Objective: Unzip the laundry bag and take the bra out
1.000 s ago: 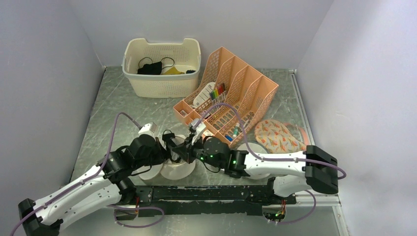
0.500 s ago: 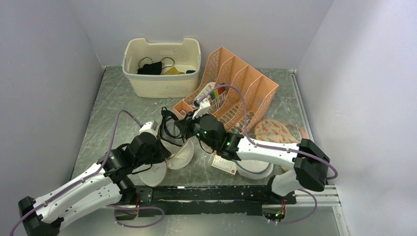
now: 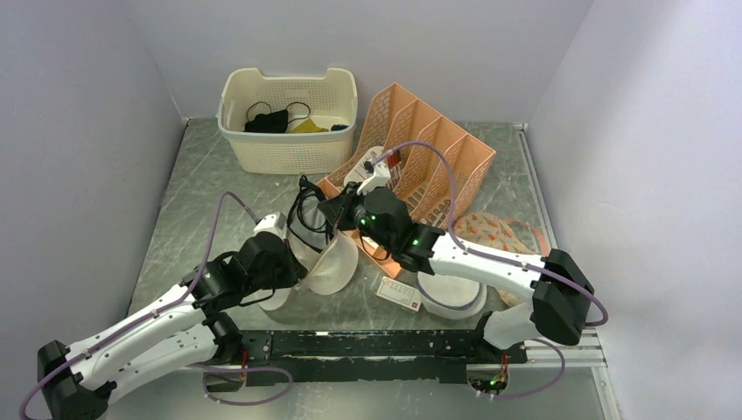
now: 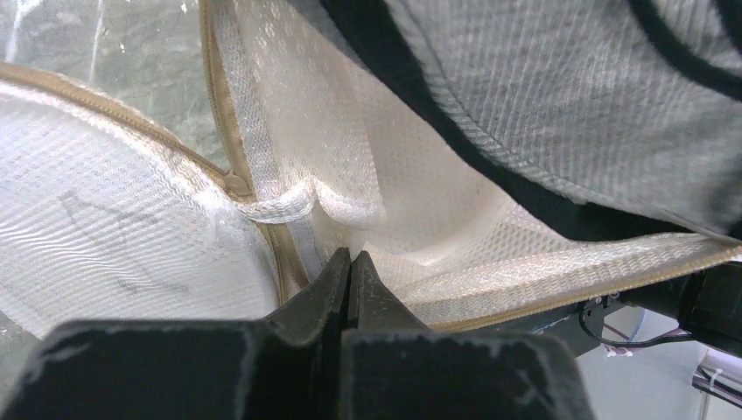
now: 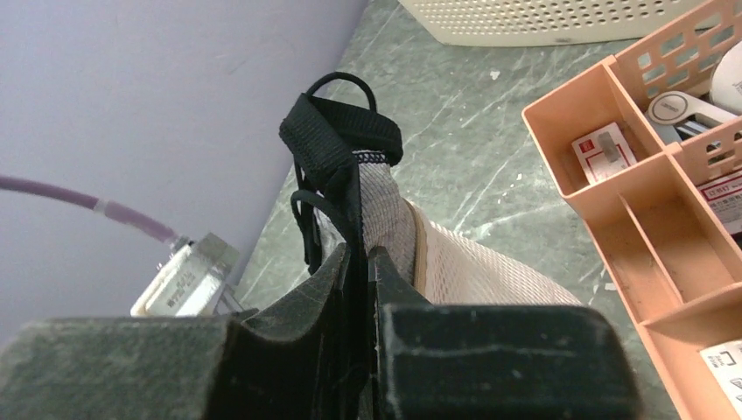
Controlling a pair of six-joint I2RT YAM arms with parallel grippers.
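Note:
The cream basket is open and already has a black cloth in it, so the robot's right gripper needs to rise outward over the yellow cloth inside next and release the bra.
The laundry bag (image 3: 331,267) is white mesh with tan zipper trim and gapes open at mid-table. My left gripper (image 3: 293,273) is shut on the bag's mesh wall (image 4: 367,219) by the zipper rim. My right gripper (image 3: 331,213) is shut on the bra (image 3: 306,226), light grey fabric with black trim and thin black straps, held up above the bag's opening. In the right wrist view the bra (image 5: 346,149) rises from my shut fingers, with the bag's mesh (image 5: 490,267) just behind. In the left wrist view the bra's dark edge (image 4: 525,188) lies over the bag's inner wall.
A cream basket (image 3: 289,131) with a black cloth stands at the back. An orange file organizer (image 3: 437,166) sits right of it. A patterned cloth (image 3: 494,243), a white round disc (image 3: 451,293) and a small card (image 3: 398,295) lie at the right.
My right gripper has lifted up and away from the table's near side, drawing the bra out of the bag. The bag has tipped open; my left gripper still holds it.

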